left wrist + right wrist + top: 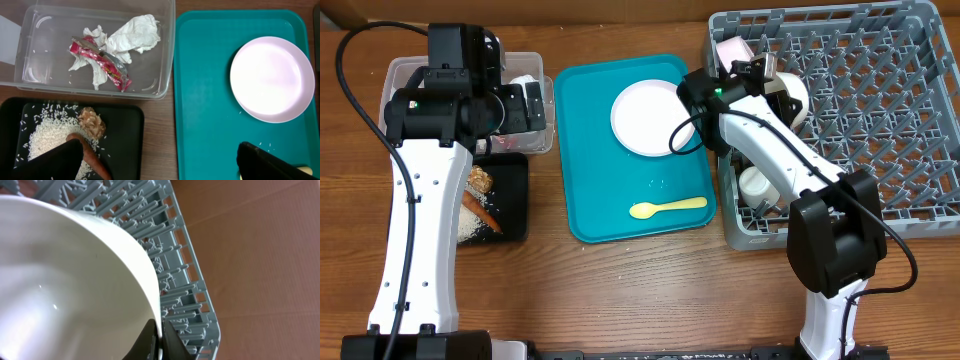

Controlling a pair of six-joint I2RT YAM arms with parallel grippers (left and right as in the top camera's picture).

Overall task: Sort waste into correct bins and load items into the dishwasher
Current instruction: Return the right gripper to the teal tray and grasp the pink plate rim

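The gap between the pink and white cups is below and to the left of the robot's right gripper, so that gripper needs to move left and down to release the bowl (65, 280) there.
My left gripper (160, 167) is open and empty, one finger over the black tray (125, 125), the other over the teal tray (210, 100). In the overhead view it (520, 105) hangs above the clear tub (395, 75). The tub (167, 60) holds a red-and-white wrapper (105, 65) and white paper (135, 32). The black tray holds rice (42, 132), a brown lump (93, 123) and an orange-brown stick (92, 157). My right gripper (160, 342) is shut on the rim of a white bowl (65, 280) over the grey rack (185, 270), at its left side (792, 95).
The teal tray (590, 150) in the middle carries a white-pinkish plate (645, 118) and a pale yellow spoon (667, 207). The rack (880, 110) also holds a pink cup (730, 50) and a white cup (755, 185) along its left side. Bare wooden table lies in front.
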